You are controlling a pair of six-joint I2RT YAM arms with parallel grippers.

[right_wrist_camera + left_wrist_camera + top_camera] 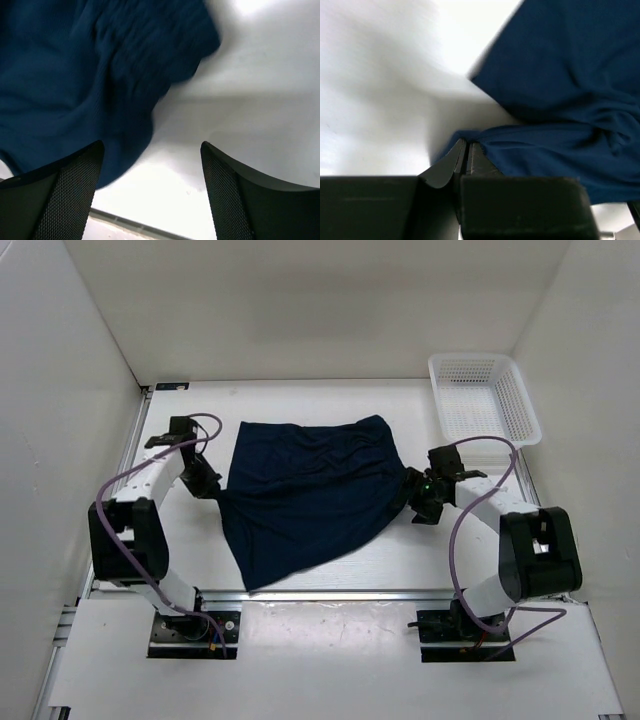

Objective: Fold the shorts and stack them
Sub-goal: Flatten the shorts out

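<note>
The pinched fold goes outward next with my left gripper, which releases it on bare tabletop [222, 469] [454, 76] beside the far section's corner. The shorts' near corner trails toward the bar.
The dark navy shorts [310, 490] lie spread and wrinkled on the white table, with one corner reaching toward the front edge. My left gripper [208, 485] is at their left edge. In the left wrist view it [466, 145] is shut on a pinched fold of the shorts [560, 90]. My right gripper [420, 502] is at their right edge. In the right wrist view it [152, 146] is open wide above the table. The shorts' edge [75, 75] lies beside its left finger [75, 185] and is not gripped.
A white plastic mesh basket [485, 395] stands at the back right corner. White walls close in the table on the left, back and right. A metal rail [330, 592] runs along the table's front edge.
</note>
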